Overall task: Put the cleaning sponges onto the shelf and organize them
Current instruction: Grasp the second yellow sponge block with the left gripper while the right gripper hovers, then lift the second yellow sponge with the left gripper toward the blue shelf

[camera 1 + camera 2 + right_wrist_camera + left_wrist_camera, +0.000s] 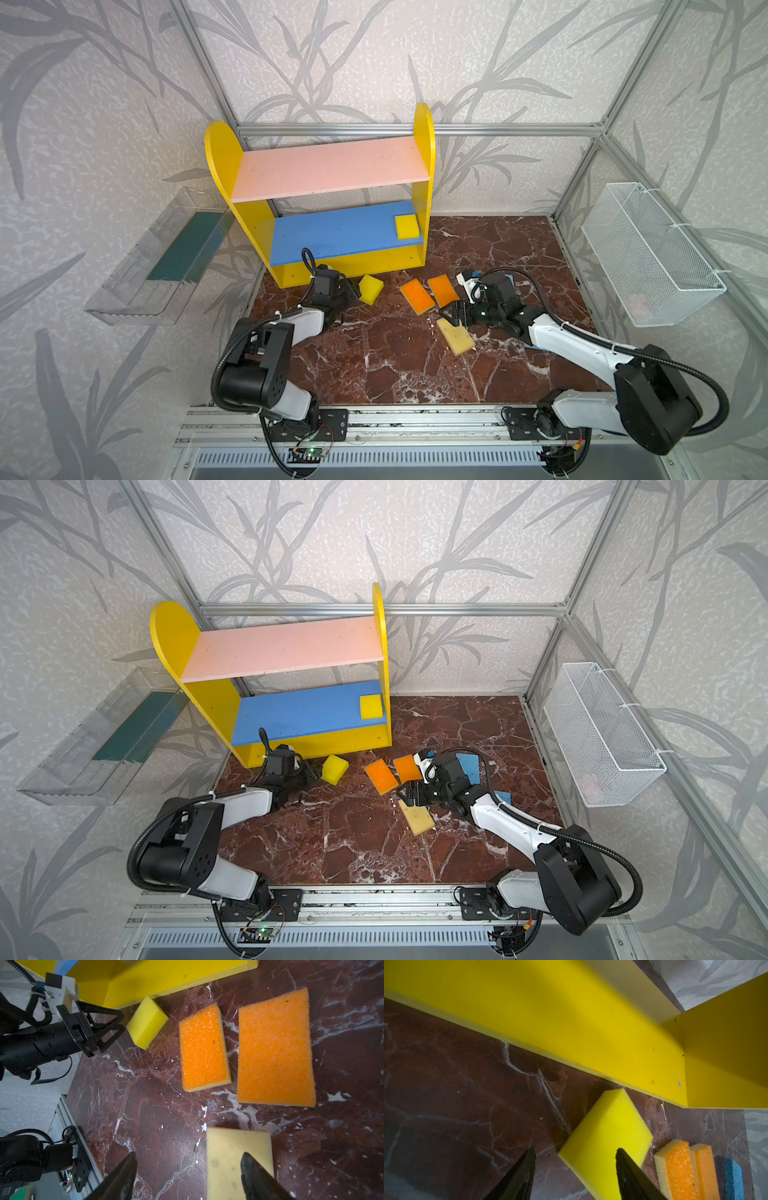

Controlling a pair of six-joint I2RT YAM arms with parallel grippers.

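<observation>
I should next move my open left gripper a little farther toward the bright yellow sponge and close on its near corner (pixel 361 297) (pixel 564 1155), since that corner already points between my fingers.
The shelf (pixel 226 166) stands at the back with one bright yellow sponge (pixel 407 226) at the right end of its blue middle board (pixel 332 237). A second yellow sponge (pixel 371 289) rests tilted on the table by the shelf's base. My left gripper (pixel 353 293) is open just beside it, and one finger (pixel 631 1172) overlaps it in the left wrist view. Two orange sponges (pixel 417 296) (pixel 443 289) lie side by side. My right gripper (pixel 446 318) is open over the end of the pale yellow sponge (pixel 456 336). Two blue sponges (pixel 471 766) (pixel 503 798) peek from under the right arm.
A clear tray with a green liner (pixel 137 270) hangs on the left wall and a white wire basket (pixel 648 253) on the right wall. Aluminium frame posts (pixel 573 183) edge the marble table (pixel 374 365). The pink upper board (pixel 328 170) is bare.
</observation>
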